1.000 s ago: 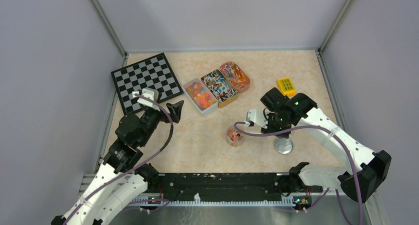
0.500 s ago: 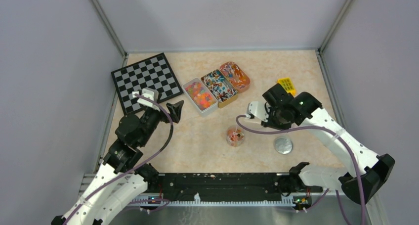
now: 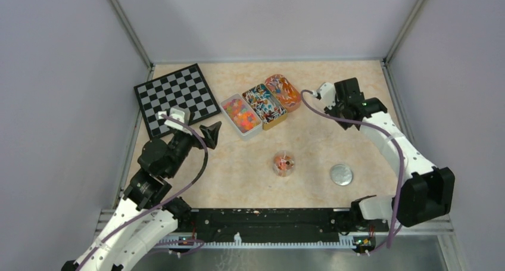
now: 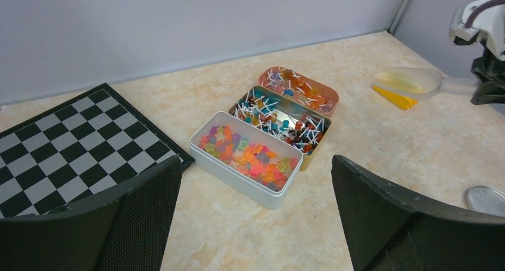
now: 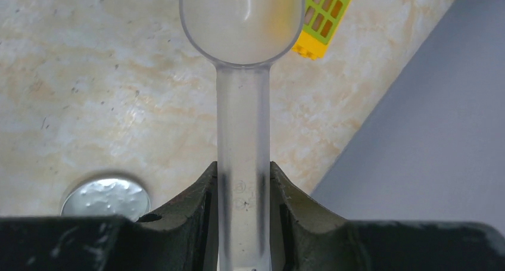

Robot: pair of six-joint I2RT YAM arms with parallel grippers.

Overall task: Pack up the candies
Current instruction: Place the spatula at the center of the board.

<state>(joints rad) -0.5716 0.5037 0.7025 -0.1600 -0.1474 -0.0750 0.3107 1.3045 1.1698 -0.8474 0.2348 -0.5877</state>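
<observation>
The right gripper lowers the scoop (image 5: 243,21) onto bare tabletop (image 5: 170,27) beside the yellow block next and releases it, since that lies below and left in the top view.
The candies fill three open tins at the back middle: a white tin (image 3: 240,115) (image 4: 253,155), a gold tin (image 3: 264,104) (image 4: 283,116) and a pink oval tin (image 3: 283,91) (image 4: 299,87). A few more candies lie in a small clear jar (image 3: 284,164) in mid-table. My right gripper (image 5: 243,176) (image 3: 347,98) is shut on the handle of a clear plastic scoop (image 5: 243,21) (image 4: 411,81). The scoop hovers at the back right, and I see nothing in its bowl. My left gripper (image 4: 256,223) (image 3: 209,131) hangs open and empty, left of the tins.
A yellow block with green squares (image 5: 324,15) (image 4: 396,97) lies under the scoop bowl. A round silver lid (image 3: 341,174) (image 5: 107,196) rests right of the jar. A chessboard (image 3: 177,97) (image 4: 71,146) lies at the back left. Grey walls enclose the table.
My right arm has moved away from the jar and lid and swung to the back right with the scoop. The left arm has not moved.
</observation>
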